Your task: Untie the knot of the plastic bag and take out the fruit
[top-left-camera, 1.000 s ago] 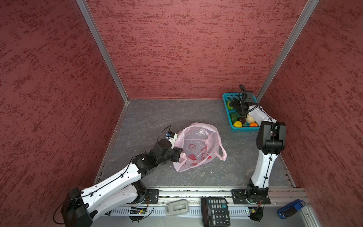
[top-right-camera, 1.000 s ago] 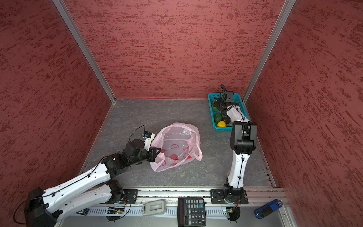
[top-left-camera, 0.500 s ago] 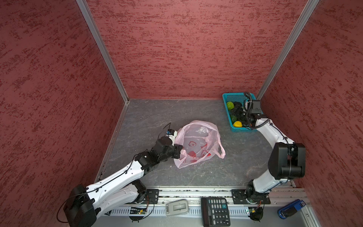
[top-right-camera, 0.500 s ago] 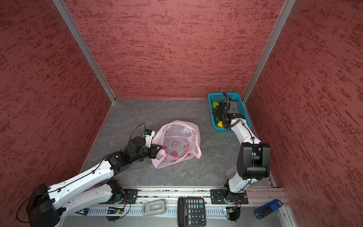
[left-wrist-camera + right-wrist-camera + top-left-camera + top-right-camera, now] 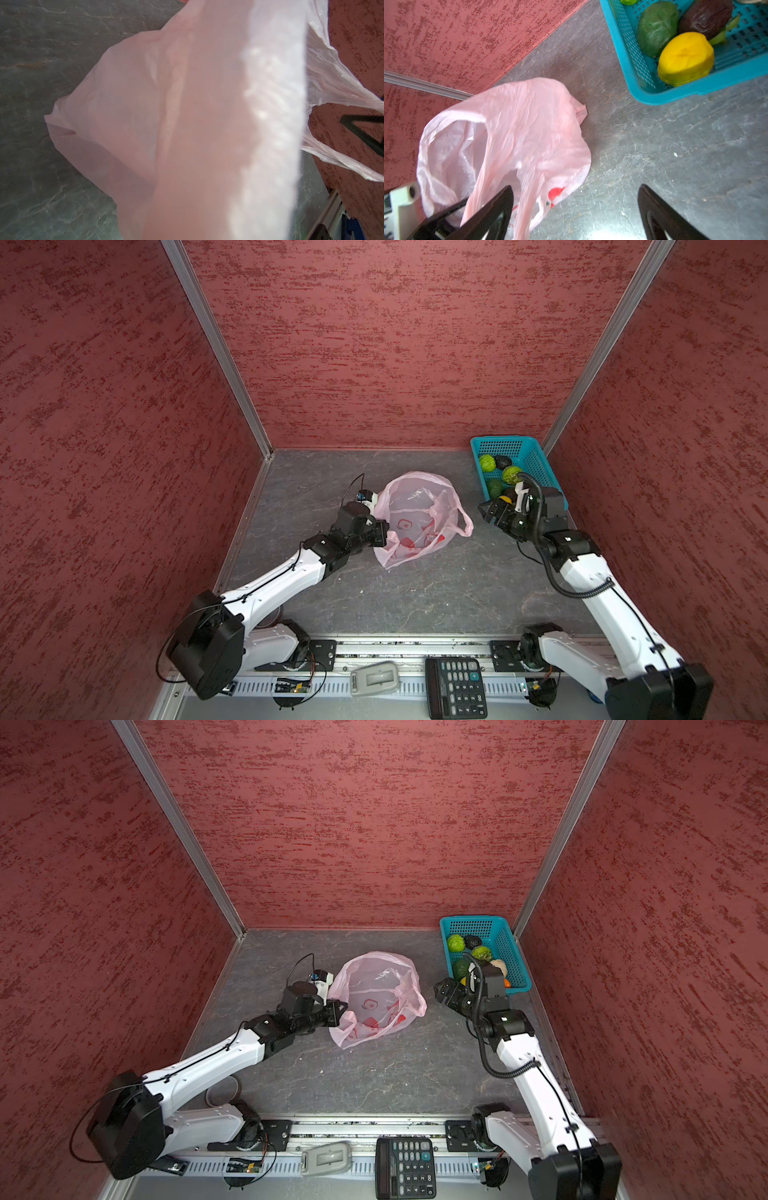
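I will push outward with the loose bag in my left gripper and let go of the bag's edge, because the bare floor by the back wall (image 5: 414, 460) is outward of my gripper.
The pale-pink plastic bag (image 5: 419, 516) (image 5: 376, 996) stands slack on the grey floor with its mouth gaping. No knot shows on it, and one handle loop (image 5: 464, 526) lies loose. My left gripper (image 5: 384, 533) (image 5: 341, 1011) is shut on the bag's left edge, and pink film (image 5: 207, 124) fills the left wrist view. Just right of the bag, my right gripper (image 5: 487, 510) (image 5: 441, 989) (image 5: 575, 187) hangs open and empty. The fruit lies in the teal basket: bright green (image 5: 487, 462), dark brown-black (image 5: 706, 16), dark green (image 5: 656, 27), yellow (image 5: 686, 58), cream-white (image 5: 498, 966) and orange (image 5: 507, 982).
The teal basket (image 5: 496, 440) (image 5: 675, 93) sits in the back right corner against the red walls. A calculator (image 5: 455, 686) and a grey device (image 5: 374, 676) lie on the front rail. A tape roll (image 5: 222, 1090) rests under my left arm.
My right gripper has drawn back out of the basket and swung toward the bag, jaws open. The left gripper keeps its hold on the bag's edge.
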Robot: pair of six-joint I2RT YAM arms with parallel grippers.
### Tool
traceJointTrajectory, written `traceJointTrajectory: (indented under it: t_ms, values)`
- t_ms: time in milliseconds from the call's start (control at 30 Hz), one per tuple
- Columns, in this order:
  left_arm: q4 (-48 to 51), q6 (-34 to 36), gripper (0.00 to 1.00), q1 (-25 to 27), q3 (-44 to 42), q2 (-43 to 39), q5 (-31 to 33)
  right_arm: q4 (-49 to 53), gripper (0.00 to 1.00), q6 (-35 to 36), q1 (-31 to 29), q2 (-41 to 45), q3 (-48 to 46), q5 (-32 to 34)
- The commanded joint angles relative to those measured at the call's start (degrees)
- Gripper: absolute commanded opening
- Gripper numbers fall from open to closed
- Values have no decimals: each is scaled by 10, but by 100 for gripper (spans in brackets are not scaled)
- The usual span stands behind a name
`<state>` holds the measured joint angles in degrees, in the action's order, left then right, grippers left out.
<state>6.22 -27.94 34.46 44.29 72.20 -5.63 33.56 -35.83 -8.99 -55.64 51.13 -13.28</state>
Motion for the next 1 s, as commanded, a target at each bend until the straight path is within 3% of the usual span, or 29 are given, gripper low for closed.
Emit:
traceJointTrajectory:
  t_ms: [0,300,500,733,967]
  values:
    - [-46,24,0,-23,34,48,-32,66,95,-29,-8,45,-20,10]
    - [-73,35,2,-61,131,180,-89,108,96,-42,-11,111,-45,8]
    - [-62,36,41,-70,153,203,-109,111,97,-42,-13,115,-43,9]
    - [-39,44,76,-66,144,151,-79,104,98,-38,-14,111,-52,8]
    - [11,70,99,-46,135,76,-13,78,98,-21,-15,85,-56,7]
